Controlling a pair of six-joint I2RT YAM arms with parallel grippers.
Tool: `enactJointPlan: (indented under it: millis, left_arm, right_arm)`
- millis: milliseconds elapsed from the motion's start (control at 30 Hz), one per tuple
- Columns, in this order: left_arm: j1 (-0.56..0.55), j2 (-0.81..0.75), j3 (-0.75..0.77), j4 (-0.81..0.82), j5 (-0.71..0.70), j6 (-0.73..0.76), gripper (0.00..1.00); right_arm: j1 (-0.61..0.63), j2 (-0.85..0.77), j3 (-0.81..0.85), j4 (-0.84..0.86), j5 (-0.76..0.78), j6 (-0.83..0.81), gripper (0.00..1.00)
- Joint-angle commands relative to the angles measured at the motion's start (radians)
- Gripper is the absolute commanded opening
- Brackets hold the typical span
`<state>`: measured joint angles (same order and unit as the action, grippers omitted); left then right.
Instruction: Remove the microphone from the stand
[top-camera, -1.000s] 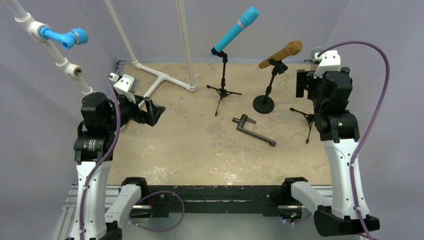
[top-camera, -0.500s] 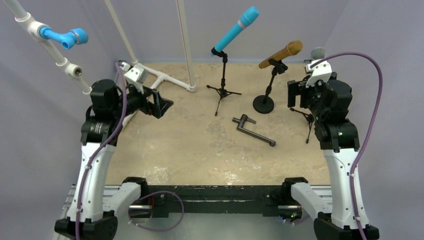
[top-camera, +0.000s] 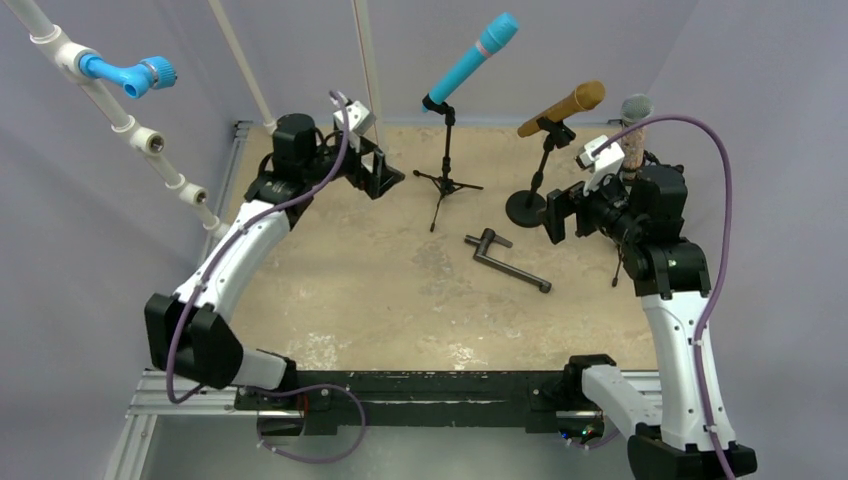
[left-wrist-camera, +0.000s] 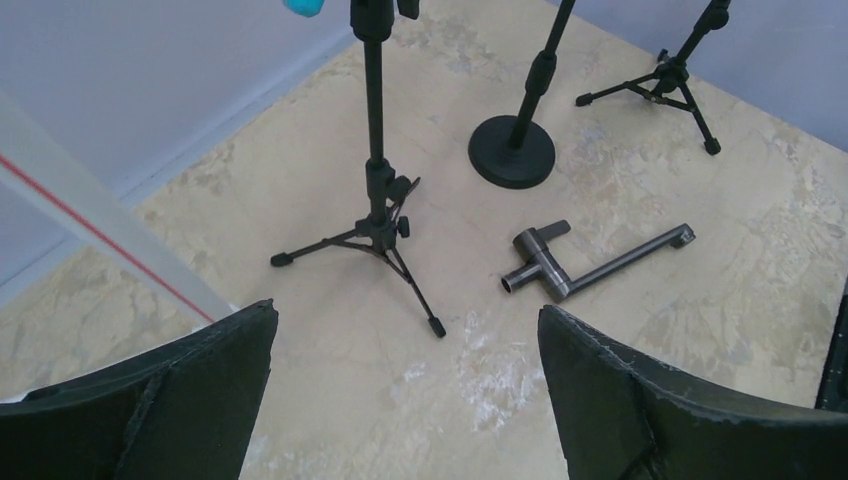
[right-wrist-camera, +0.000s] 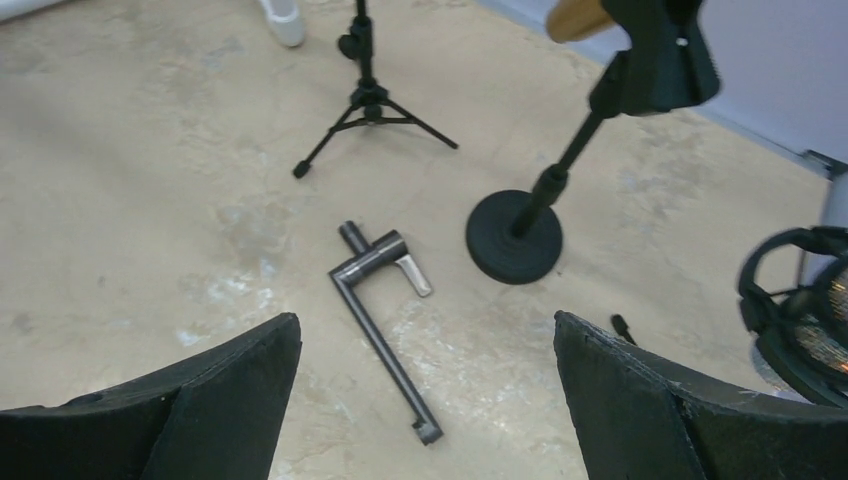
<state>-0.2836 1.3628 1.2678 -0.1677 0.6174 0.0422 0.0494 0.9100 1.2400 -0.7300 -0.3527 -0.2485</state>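
Observation:
The left gripper shifts to the right in the top view next, before it closes on the tripod stand's upper pole (top-camera: 448, 140) (left-wrist-camera: 375, 98), empty below the blue microphone's clip.
A blue microphone (top-camera: 470, 60) sits tilted in a black tripod stand (top-camera: 446, 170) at the back centre. A gold microphone (top-camera: 563, 108) sits in a round-base stand (top-camera: 528, 207) to its right. A grey-headed microphone (top-camera: 634, 108) stands at the far right, its stand mostly hidden behind my right arm. My left gripper (top-camera: 378, 175) is open and empty, just left of the tripod stand (left-wrist-camera: 378, 190); the left wrist view shows it (left-wrist-camera: 408, 320) above bare table. My right gripper (top-camera: 555, 215) is open and empty beside the round base (right-wrist-camera: 515, 238); the right wrist view shows it (right-wrist-camera: 425, 330) with the gold microphone (right-wrist-camera: 575, 15) above.
A grey metal tap (top-camera: 505, 260) lies on the table between the stands and the front; it shows in both wrist views (left-wrist-camera: 590, 265) (right-wrist-camera: 385, 320). White PVC pipes (top-camera: 320, 150) stand at the back left, with a blue fitting (top-camera: 130, 75) high on the left.
My left arm has swung from the left side up to the back centre, next to the tripod stand. My right gripper has moved left and forward, to the round-base stand.

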Motion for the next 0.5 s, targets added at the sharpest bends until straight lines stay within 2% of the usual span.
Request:
enactJointPlan:
  millis: [0,233,467]
  left_arm:
    - [-0.040,0.132,0.067,0.244,0.060,0.083,0.99]
    - [-0.077,0.353,0.114,0.522,0.137,0.100,0.98]
    - [-0.086,0.547,0.173,0.808,0.177,-0.011,0.88]
  right_arm:
    - [-0.003,0.029,0.000,-0.005,-0.160,-0.017,0.95]
    - [-0.003,0.085,0.001,0.016,-0.199,-0.020,0.99]
    - [-0.003,0.122,0.008,0.004,-0.219,-0.044,0.99]
